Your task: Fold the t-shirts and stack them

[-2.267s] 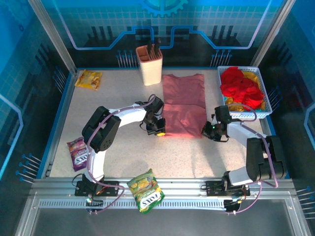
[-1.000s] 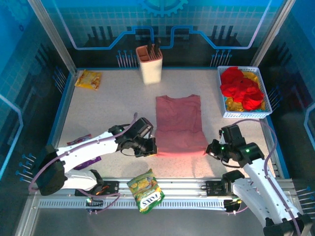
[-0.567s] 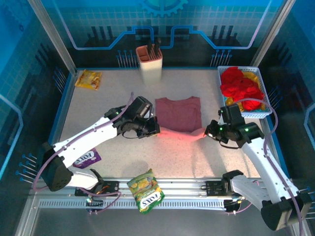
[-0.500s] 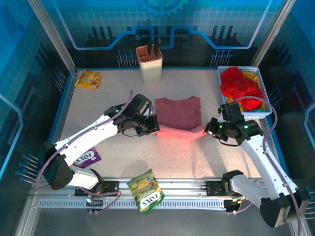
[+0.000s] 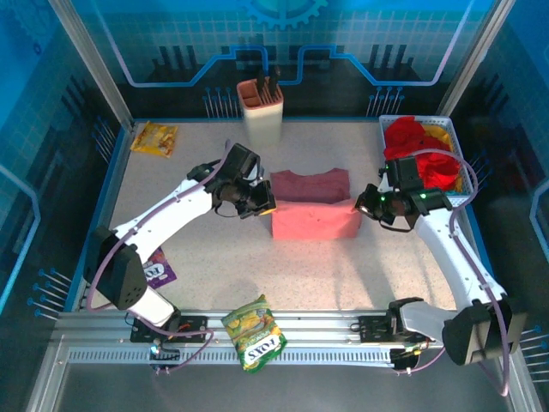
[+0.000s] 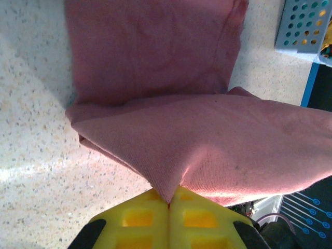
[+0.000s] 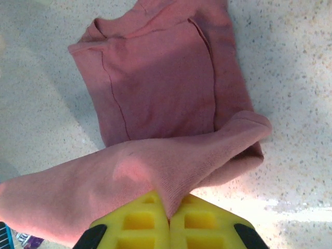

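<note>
The t-shirt's far half is uncovered, so I next need to move my left gripper outward and down onto the t-shirt's far shoulder nearest the knife block and let go of the hem corner.
A salmon-pink t-shirt (image 5: 313,206) lies mid-table, its near half lifted and carried back over the far half. My left gripper (image 5: 267,209) is shut on the left corner of that lifted hem; the pink t-shirt (image 6: 171,135) runs straight into its yellow fingers (image 6: 140,218). My right gripper (image 5: 361,206) is shut on the right corner, the pink t-shirt (image 7: 155,104) pinched between its yellow fingers (image 7: 197,220). Red t-shirts (image 5: 425,159) with some yellow cloth sit heaped in the white basket (image 5: 390,129) at the back right.
A tan knife block (image 5: 262,112) stands at the back centre. Snack packets lie about: a yellow one (image 5: 154,137) back left, a purple one (image 5: 159,270) near the left arm, a green one (image 5: 254,333) on the front rail. The basket corner (image 6: 303,26) is near the shirt's right side.
Both grippers, still shut on the shirt's near corners, have moved away from me and lifted the hem, folding the near half back over the far half.
</note>
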